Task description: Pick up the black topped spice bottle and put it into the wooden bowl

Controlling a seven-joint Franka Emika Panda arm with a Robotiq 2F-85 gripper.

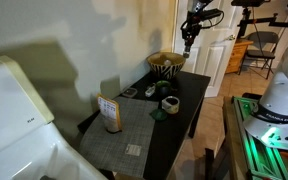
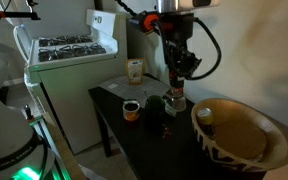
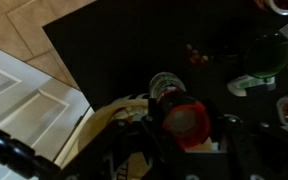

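Note:
I need to move my gripper over the wooden bowl's rim next and down into the bowl's open inside to release the bottle, because the spice bottle [image 2: 177, 99] still hangs outside that rim.
My gripper [image 1: 188, 42] hangs raised beside the wooden bowl [image 1: 167, 63], which stands at the far end of the dark table. In an exterior view the gripper [image 2: 177, 90] is shut on a small spice bottle [image 2: 177, 99], just left of the bowl's striped wall [image 2: 222, 150]. In the wrist view the held bottle [image 3: 184, 120] fills the space between the fingers. Its near end looks round and red, and the far end looks pale and clear. The cap colour is unclear. The bowl's rim [image 3: 109, 118] shows at the lower left. A small thing [image 2: 205, 117] lies inside the bowl.
A squat green cup [image 1: 170, 103] stands mid-table and also shows in the wrist view [image 3: 264, 55]. A small tin can and a pouch [image 1: 110, 113] stand further along. A white stove [image 2: 69, 50] adjoins the table. A white door [image 3: 29, 95] is near the bowl.

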